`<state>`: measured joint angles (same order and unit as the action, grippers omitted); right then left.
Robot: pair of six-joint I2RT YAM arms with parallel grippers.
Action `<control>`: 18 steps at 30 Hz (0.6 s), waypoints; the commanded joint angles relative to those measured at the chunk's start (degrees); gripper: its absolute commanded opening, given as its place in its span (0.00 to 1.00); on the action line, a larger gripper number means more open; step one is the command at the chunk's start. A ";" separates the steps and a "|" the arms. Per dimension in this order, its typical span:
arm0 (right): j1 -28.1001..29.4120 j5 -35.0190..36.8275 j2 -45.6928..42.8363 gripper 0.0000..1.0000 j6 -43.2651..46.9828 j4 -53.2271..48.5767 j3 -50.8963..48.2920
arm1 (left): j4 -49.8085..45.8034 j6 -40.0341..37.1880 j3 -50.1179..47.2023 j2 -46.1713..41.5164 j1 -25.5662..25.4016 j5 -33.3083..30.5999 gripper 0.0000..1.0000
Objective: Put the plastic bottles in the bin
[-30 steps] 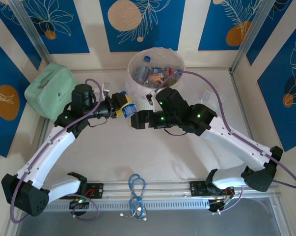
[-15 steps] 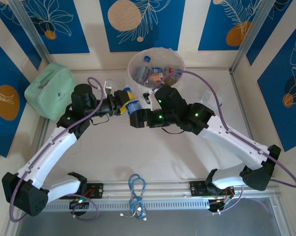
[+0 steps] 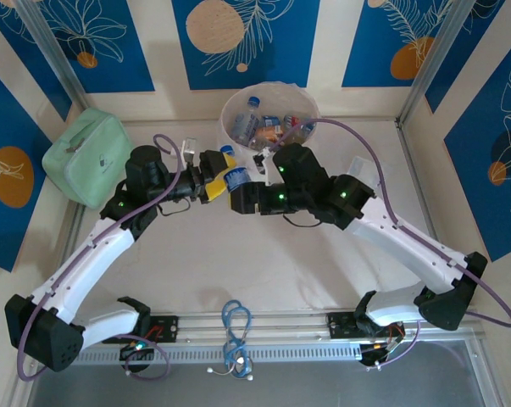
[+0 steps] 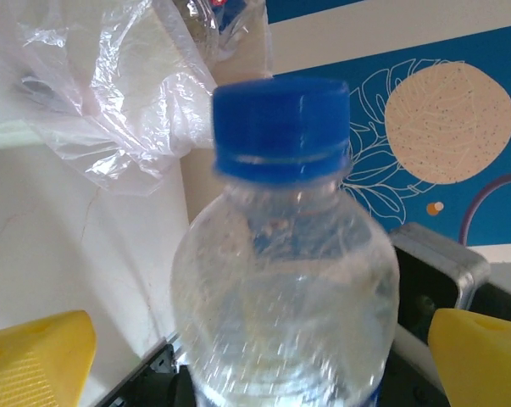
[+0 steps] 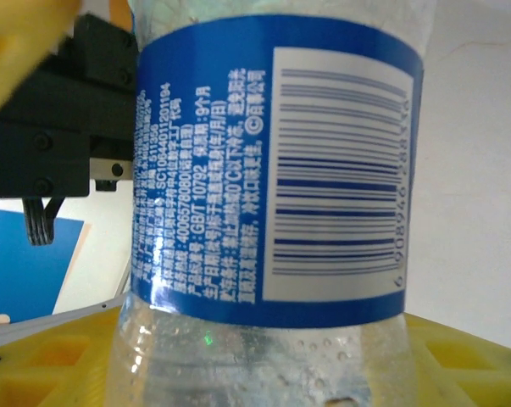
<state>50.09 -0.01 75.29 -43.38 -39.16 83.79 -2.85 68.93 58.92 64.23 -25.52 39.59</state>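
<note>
Other bottles are already inside the cream bin (image 3: 274,120). I will next carry the bottle in my right gripper outward and over the opening of the bin and let it go there for that reason.
A clear plastic bottle (image 3: 232,175) with a blue cap and blue label hangs in the air just in front of the bin (image 3: 227,136). My left gripper (image 3: 214,175) is open. In the left wrist view its yellow fingers (image 4: 35,356) stand wide apart on either side of the bottle (image 4: 285,280) without touching it. My right gripper (image 3: 236,192) is shut on the bottle's lower body (image 5: 272,161), with yellow pads (image 5: 467,360) against both sides. The cream bin holds several more bottles (image 3: 255,123) inside its clear liner (image 4: 111,93).
A mint-green pouch (image 3: 86,157) lies at the far left against the wall. Loose blue cable (image 3: 236,326) sits at the near edge between the arm bases. Both arms reach inward and meet in front of the bin.
The left gripper has opened and let go of the bottle. The right gripper has closed onto it. Both have shifted slightly toward the bin.
</note>
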 commanded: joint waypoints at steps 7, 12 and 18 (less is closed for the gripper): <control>-12.83 0.58 -1.14 0.54 7.66 -7.73 11.66 | -32.92 -26.85 13.07 -8.33 0.03 -27.00 1.00; -22.34 -3.85 5.61 0.53 11.88 -10.33 20.84 | -34.62 -27.78 9.46 -6.87 0.03 -25.78 1.00; -26.71 -4.27 17.47 0.52 17.17 -17.09 35.30 | -34.78 -29.03 4.90 -8.67 0.06 -29.11 1.00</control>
<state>24.51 -2.11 88.51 -30.85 -50.48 114.32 -34.81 42.85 64.84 56.77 -25.52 13.74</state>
